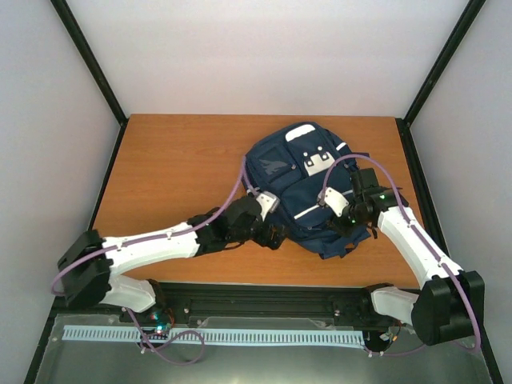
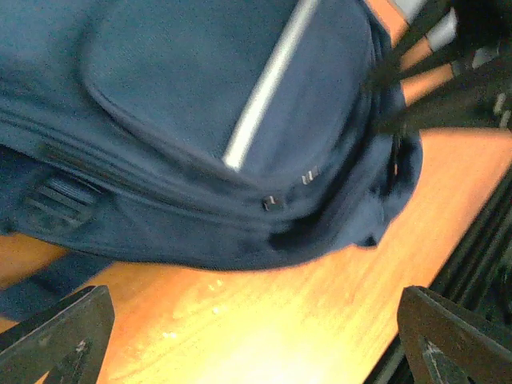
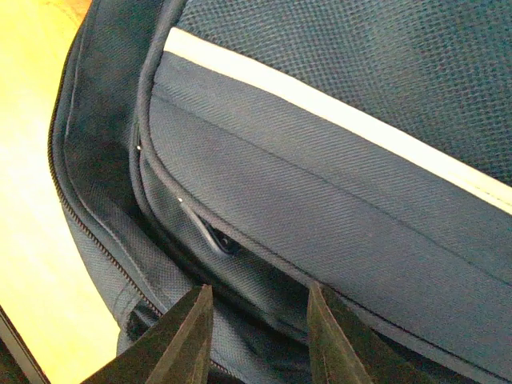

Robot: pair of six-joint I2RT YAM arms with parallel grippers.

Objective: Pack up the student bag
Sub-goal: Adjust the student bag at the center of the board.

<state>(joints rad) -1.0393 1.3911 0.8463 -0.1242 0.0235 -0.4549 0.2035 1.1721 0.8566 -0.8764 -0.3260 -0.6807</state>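
Observation:
The left gripper reaches outward, to its right in the top view, next, to pinch the bag's raised seam by the stripe's end [image 1: 294, 217] [image 2: 218, 163] there.
The student bag [image 1: 302, 186] is a navy backpack with a white stripe and white patches, lying flat on the wooden table, right of centre. My left gripper [image 1: 275, 234] is open and empty, low over the table at the bag's near-left edge. In the left wrist view its fingers [image 2: 58, 336] stand wide apart in front of the bag [image 2: 200, 120]. My right gripper [image 1: 347, 219] rests at the bag's near-right side. In the right wrist view it [image 3: 260, 294] is open, its tips against the bag's side seam, just below a zipper pull [image 3: 214, 236].
The bare wooden table [image 1: 176, 160] stretches to the left of the bag. A black rail [image 1: 264, 292] runs along the near edge. White walls and black posts [image 1: 88, 60] enclose the table.

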